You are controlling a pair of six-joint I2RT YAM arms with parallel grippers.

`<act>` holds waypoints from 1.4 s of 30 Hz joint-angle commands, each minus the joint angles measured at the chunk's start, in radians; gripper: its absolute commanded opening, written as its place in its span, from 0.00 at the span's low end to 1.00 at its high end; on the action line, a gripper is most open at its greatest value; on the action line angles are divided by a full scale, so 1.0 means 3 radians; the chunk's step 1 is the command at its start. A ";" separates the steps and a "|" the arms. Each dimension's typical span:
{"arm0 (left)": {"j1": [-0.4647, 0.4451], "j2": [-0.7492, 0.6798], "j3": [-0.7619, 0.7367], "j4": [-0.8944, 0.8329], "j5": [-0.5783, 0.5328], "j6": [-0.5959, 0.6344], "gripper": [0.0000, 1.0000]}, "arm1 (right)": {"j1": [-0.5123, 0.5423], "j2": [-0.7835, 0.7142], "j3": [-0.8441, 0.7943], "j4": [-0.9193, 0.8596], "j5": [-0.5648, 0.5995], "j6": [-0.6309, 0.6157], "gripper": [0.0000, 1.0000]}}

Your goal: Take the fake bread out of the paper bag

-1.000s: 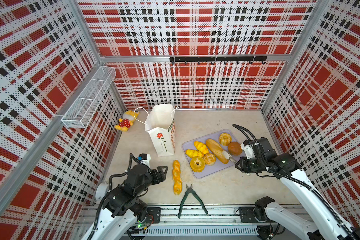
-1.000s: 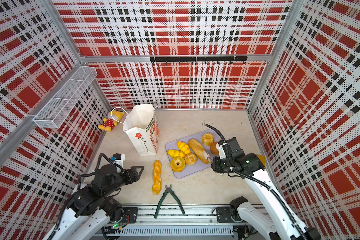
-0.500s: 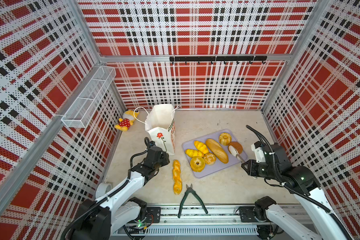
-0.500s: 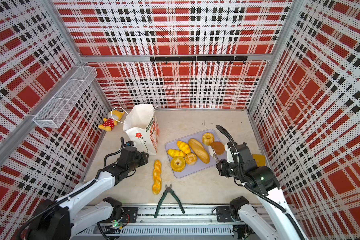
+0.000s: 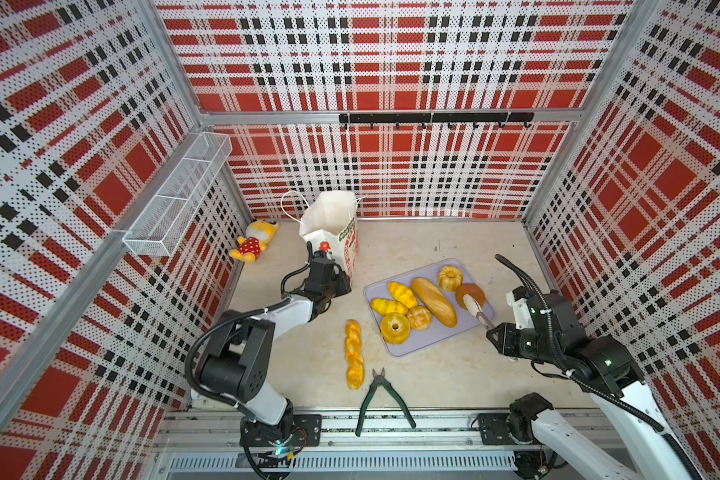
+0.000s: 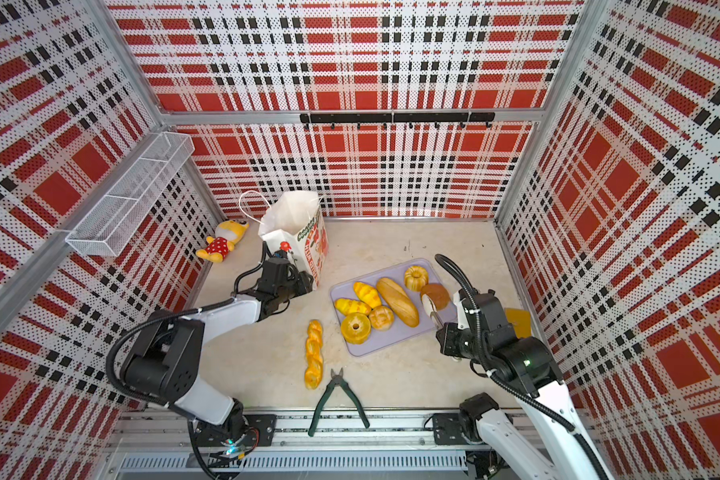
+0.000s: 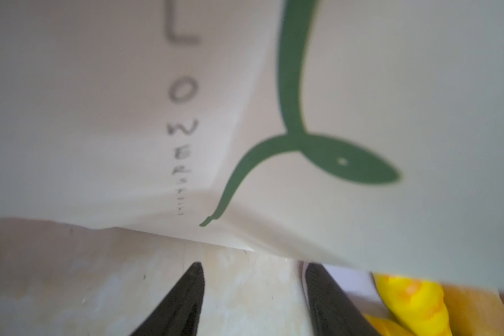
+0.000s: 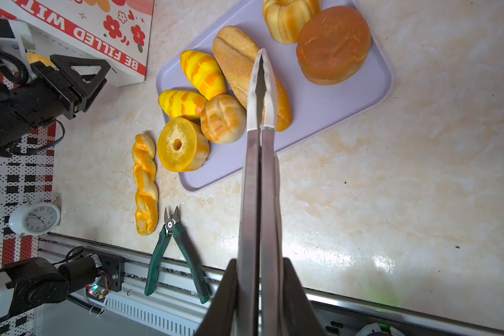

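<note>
My right gripper should move outward past the brown bun (image 5: 470, 293), lower and release the tongs on bare tabletop beside the tray, since the paper bag's opening shows only paper.
The white paper bag (image 5: 329, 224) (image 6: 292, 224) stands upright at the back left; only white paper shows in its mouth. My left gripper (image 5: 344, 286) (image 7: 252, 267) is open and empty, low against the bag's base (image 7: 99, 116). Several pieces of fake bread lie on the lilac tray (image 5: 425, 345) (image 8: 317, 101), among them a long loaf (image 5: 433, 301), a ring (image 5: 395, 328) and a brown bun (image 5: 470, 293). A twisted braid (image 5: 354, 353) (image 8: 144, 183) lies on the table. My right gripper (image 5: 493, 330) (image 8: 259, 267) is shut on metal tongs (image 5: 476, 311) (image 8: 259, 116), whose closed tips hover over the tray.
Green-handled pliers (image 5: 381, 395) lie at the front edge near the braid. A yellow plush doll (image 5: 254, 243) lies left of the bag. A wire basket (image 5: 175, 208) hangs on the left wall and a hook rail (image 5: 433, 118) on the back wall. A white clock (image 8: 34, 218) sits front left.
My left arm has stretched from the front of the table to the bag's base, its jaws narrowing somewhat. My right arm has drawn back to the right with the tongs.
</note>
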 commanded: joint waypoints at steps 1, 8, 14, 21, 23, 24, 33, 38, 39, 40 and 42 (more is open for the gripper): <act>0.0077 0.0277 0.0253 0.0287 0.0146 0.0062 0.60 | -0.0009 0.0018 0.0031 0.0174 0.0137 -0.0084 0.00; 0.0073 0.0285 0.0192 0.0382 0.0354 0.0063 0.64 | -0.0188 0.0449 0.0105 0.0609 0.0458 -0.0623 0.00; 0.0073 -0.0417 -0.0407 0.0405 0.0341 0.0133 0.71 | -0.1083 0.1391 0.0129 0.1574 0.0219 -0.1282 0.00; 0.0074 -0.1546 -0.0960 0.0203 0.0089 0.0142 1.00 | -0.1399 0.2841 0.0525 0.2602 0.0535 -0.1942 0.14; 0.0070 -0.1776 -0.1022 0.0164 0.0009 0.0154 1.00 | -0.1425 0.3200 0.0696 0.2742 0.0538 -0.2007 0.23; 0.0070 -0.1894 -0.1050 0.0150 -0.0050 0.0186 1.00 | -0.1428 0.3383 0.0800 0.2813 0.0570 -0.2058 0.30; 0.0082 -0.2578 -0.1371 0.0365 -0.0806 0.0991 0.99 | -0.1529 0.3819 0.1131 0.2757 0.0900 -0.2157 0.75; 0.0176 -0.2618 -0.1692 0.0827 -0.0853 0.1385 0.99 | -0.1566 0.3399 0.0704 0.2994 0.0842 -0.1952 1.00; 0.0203 -0.2605 -0.1726 0.0886 -0.0827 0.1457 1.00 | -0.1564 0.3258 0.0571 0.3095 0.0752 -0.1915 1.00; 0.0224 -0.2584 -0.1733 0.0895 -0.0834 0.1496 0.99 | -0.1566 0.3114 0.0427 0.3201 0.0666 -0.1874 1.00; 0.0292 -0.2501 -0.1729 0.0919 -0.0848 0.1550 0.99 | -0.1563 0.2743 0.0021 0.3529 0.0530 -0.1794 1.00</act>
